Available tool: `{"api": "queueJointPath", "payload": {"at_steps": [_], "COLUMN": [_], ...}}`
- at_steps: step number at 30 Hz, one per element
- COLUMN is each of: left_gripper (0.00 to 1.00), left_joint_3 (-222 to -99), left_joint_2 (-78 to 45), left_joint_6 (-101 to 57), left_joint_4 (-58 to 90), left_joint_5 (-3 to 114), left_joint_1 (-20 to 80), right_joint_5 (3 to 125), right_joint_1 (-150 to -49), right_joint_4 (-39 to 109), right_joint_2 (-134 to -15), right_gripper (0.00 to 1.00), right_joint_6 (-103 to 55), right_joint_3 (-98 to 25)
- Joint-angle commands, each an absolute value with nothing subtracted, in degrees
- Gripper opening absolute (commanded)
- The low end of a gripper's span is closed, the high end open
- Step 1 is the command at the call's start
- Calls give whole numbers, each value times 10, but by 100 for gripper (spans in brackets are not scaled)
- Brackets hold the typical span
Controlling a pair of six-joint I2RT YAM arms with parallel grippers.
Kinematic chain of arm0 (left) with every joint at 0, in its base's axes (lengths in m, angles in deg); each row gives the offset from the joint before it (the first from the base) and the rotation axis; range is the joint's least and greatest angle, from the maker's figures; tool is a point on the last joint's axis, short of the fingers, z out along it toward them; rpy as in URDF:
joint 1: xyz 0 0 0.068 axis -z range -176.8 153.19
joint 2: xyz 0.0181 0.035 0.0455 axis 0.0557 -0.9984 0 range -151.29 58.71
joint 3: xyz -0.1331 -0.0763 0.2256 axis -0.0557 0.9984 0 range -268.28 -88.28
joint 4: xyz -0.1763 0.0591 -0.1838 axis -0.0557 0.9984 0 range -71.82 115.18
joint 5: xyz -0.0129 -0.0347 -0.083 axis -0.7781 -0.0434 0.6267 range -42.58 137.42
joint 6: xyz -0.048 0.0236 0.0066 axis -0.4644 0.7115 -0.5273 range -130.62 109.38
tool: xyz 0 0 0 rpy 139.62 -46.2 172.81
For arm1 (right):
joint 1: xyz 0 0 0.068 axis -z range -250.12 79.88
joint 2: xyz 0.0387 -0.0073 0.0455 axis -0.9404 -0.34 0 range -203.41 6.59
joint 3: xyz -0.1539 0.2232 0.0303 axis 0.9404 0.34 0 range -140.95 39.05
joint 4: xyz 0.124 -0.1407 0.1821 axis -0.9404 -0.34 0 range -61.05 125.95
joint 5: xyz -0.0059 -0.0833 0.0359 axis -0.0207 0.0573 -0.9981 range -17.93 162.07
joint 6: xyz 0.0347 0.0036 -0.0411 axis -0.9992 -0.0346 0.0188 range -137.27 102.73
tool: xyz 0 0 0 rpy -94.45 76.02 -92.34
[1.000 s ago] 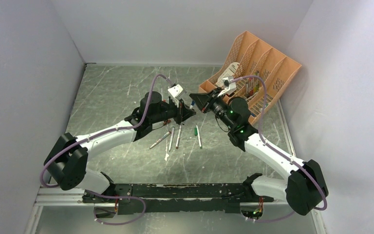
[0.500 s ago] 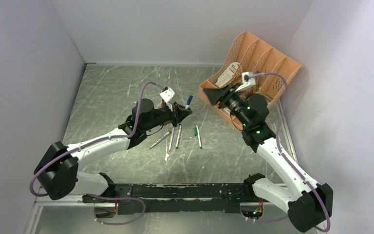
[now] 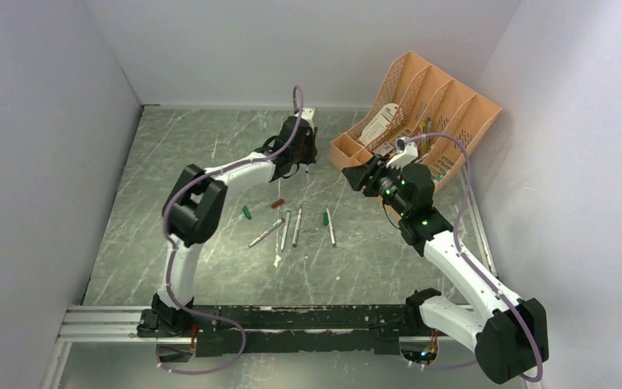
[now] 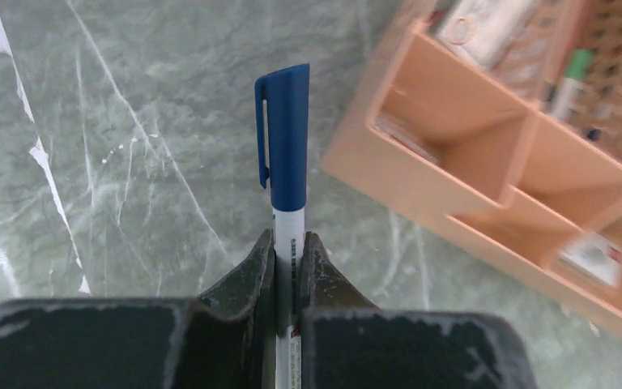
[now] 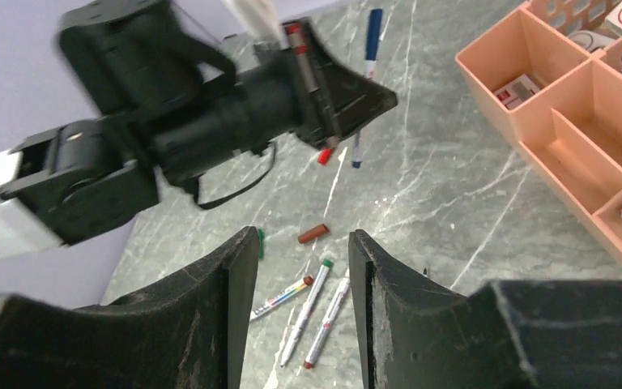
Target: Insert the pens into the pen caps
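Observation:
My left gripper will next lower to the bare table below it beside the orange organiser and release the pen's body (image 4: 288,231), which already has its blue cap on.
My left gripper (image 4: 289,239) is shut on a white pen barrel (image 4: 288,231) whose tip wears a blue cap (image 4: 285,130). It is held above the table's far part, close to the orange organiser (image 4: 470,174). In the top view the left gripper (image 3: 298,158) is at the back middle. My right gripper (image 5: 304,235) is open and empty, and in the top view the right gripper (image 3: 350,172) hangs beside the organiser's front. Three loose pens (image 3: 285,229) lie side by side mid-table, and a fourth pen with a loose green cap beside it lies to their right. A brown cap (image 3: 277,203) and a green cap (image 3: 246,212) lie near them.
The orange organiser (image 3: 429,105) stands at the back right against the wall, with boxes and bunched pens in its slots. Grey walls close in the left, back and right sides. The arm bases and a black rail (image 3: 308,318) run along the near edge.
The two grippers have parted. My left arm has swung from mid-table to the back, carrying the blue-capped pen towards the organiser. My right gripper has pulled back to the organiser's front.

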State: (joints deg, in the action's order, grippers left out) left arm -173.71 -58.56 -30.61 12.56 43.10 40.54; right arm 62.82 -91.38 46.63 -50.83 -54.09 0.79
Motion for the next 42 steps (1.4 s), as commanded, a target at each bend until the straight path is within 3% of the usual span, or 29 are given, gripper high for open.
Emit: {"api": "queueJointPath", "payload": {"at_steps": [1, 12, 14, 20, 23, 28, 33, 42], "left_gripper": [7, 8, 12, 41, 46, 49, 50, 48], "left_joint_3": [-1851, -1917, -1912, -1873, -1878, -1868, -1837, -1680], "left_joint_2": [-687, -758, -758, -722, -712, -673, -598, -427], "left_joint_6": [-363, -424, -427, -424, -416, -409, -393, -402], "left_joint_4": [272, 338, 338, 302, 306, 301, 297, 256], "left_joint_5": [361, 362, 367, 378, 384, 391, 391, 403], "left_joint_1": [408, 408, 407, 407, 407, 408, 405, 388], "right_joint_5": [625, 640, 637, 643, 639, 662, 733, 789], "right_joint_1": [-912, -912, -912, -912, -913, -941, -1032, -1076], "right_joint_4": [447, 416, 410, 351, 333, 274, 221, 222], "right_joint_2": [-496, -481, -486, -523, -550, -626, -720, -776], "right_gripper": [45, 45, 50, 62, 62, 61, 60, 47], "right_joint_6": [-525, -505, -501, -467, -456, -426, -413, -448], "right_joint_3": [4, 2, 1, -18, -17, -41, -63, -41]}}
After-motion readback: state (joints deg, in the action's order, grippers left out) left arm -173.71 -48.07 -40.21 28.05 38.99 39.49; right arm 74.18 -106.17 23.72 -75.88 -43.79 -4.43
